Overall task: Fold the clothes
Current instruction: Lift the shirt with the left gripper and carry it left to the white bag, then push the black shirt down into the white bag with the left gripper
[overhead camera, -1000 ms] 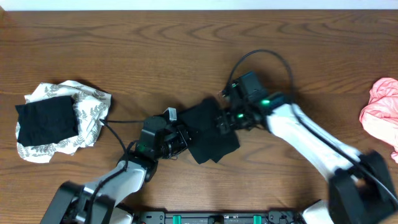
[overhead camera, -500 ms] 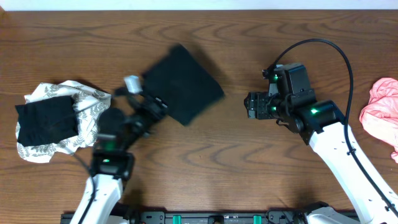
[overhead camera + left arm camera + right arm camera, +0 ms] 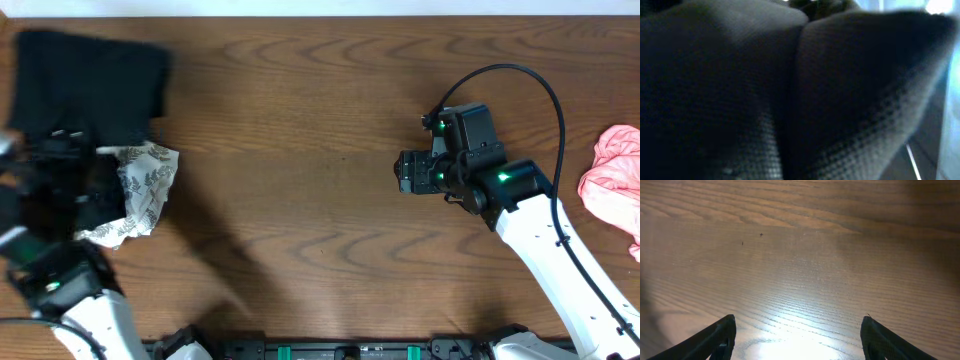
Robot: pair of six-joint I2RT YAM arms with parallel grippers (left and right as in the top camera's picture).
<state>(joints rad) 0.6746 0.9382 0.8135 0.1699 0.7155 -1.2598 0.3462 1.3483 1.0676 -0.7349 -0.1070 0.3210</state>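
I will move my left gripper back and down to release the folded black garment [image 3: 92,72] on top of the leaf-print cloth, because it still hangs beyond the white leaf-print garment [image 3: 146,178].
A folded black garment [image 3: 92,72] hangs blurred over the table's far left corner. My left gripper [image 3: 55,150] is shut on it, and its black weave [image 3: 740,100] fills the left wrist view, hiding the fingers. Just below lies a white leaf-print garment [image 3: 146,178], partly covered by my left arm. My right gripper [image 3: 404,171] hovers right of centre over bare wood, open, with nothing between its fingertips [image 3: 720,339]. A pink garment [image 3: 612,188] lies crumpled at the right edge.
The wooden table [image 3: 300,120] shows bare wood between the two arms. The right arm's black cable [image 3: 520,75] loops above its wrist. A dark rail [image 3: 330,350] runs along the front edge.
My left arm has swung the black garment from the table's middle up and to the far left, over the leaf-print piece. My right gripper drew back right, then held still.
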